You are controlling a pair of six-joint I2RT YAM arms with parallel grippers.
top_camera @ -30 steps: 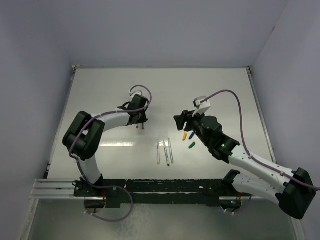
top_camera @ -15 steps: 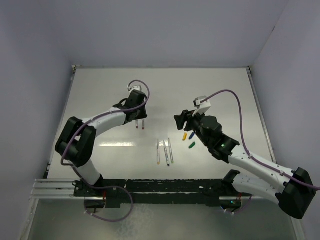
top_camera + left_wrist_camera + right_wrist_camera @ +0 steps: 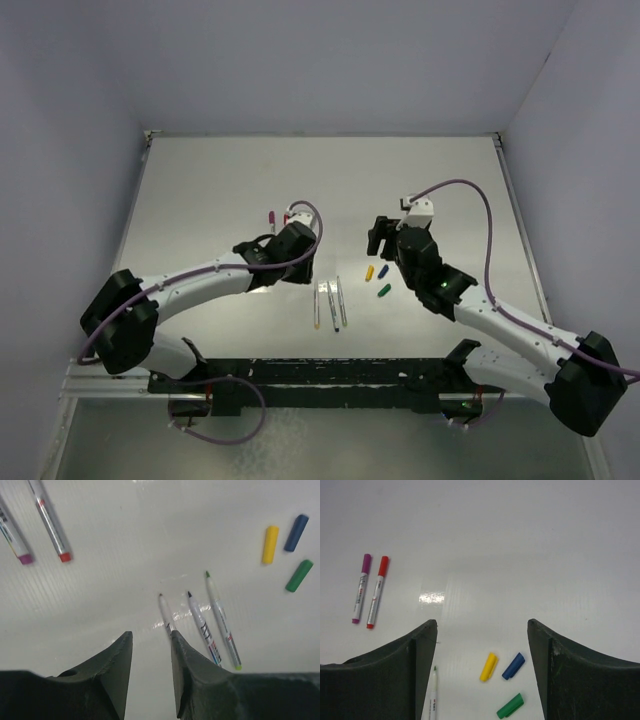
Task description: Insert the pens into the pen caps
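Note:
Next, the left gripper moves down and back onto the rear part of the white pen farthest from the loose caps.
Three uncapped white pens lie side by side at the table's middle; in the left wrist view their tips point away from me. Yellow, blue and green caps lie loose just to their right. A magenta-capped pen and a red-capped pen lie together at the back left. My left gripper is open and empty, just left of the three pens. My right gripper is open and empty, just behind the loose caps.
The left arm stretches across the near left of the white table. The capped pens' ends show just behind it. Grey walls close in the back and both sides. A black rail runs along the near edge.
My left gripper has swung from over the two capped pens toward the near right, ending beside the three uncapped pens. My right gripper has shifted slightly back and to the right.

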